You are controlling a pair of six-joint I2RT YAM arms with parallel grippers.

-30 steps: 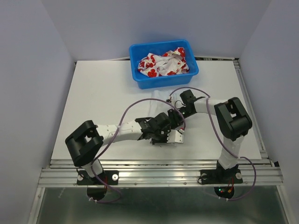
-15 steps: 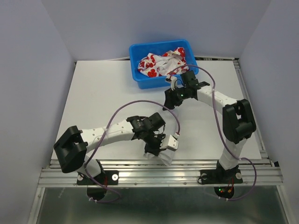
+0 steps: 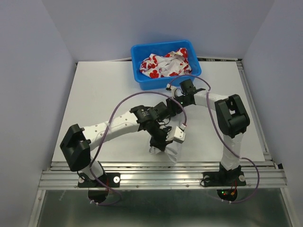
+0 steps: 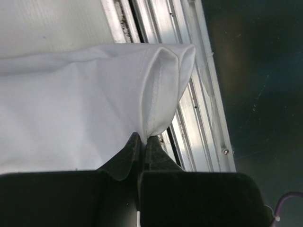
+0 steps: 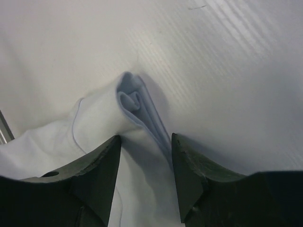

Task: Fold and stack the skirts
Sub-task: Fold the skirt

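My left gripper should next carry the hem outward from over the front bar and let it go on the skirt's far end (image 3: 176,120), because that end is further outward than my left gripper.
The plain white skirt (image 3: 166,152) lies stretched out from the table's front edge back toward the blue tub. In the left wrist view the skirt (image 4: 71,104) drapes toward the front rail. My left gripper (image 3: 160,142) is shut on its stitched hem, with the jaws (image 4: 143,138) pinched together on the cloth. My right gripper (image 3: 171,108) is farther back and open. In the right wrist view its jaws (image 5: 146,142) stand on either side of a folded corner of the white skirt (image 5: 104,123). The red-blotched skirt (image 3: 165,64) lies crumpled in the blue tub (image 3: 142,82).
Aluminium rails (image 3: 161,166) run along the table's front edge and show under the hanging cloth in the left wrist view (image 4: 199,118). Purple cables loop over both arms. The blue tub stands at the back centre. Grey walls close in the left, right and back.
My right gripper went up toward the tub, then came back down to the white skirt's far corner. My left gripper lifted the skirt toward the front edge, then shifted slightly back.
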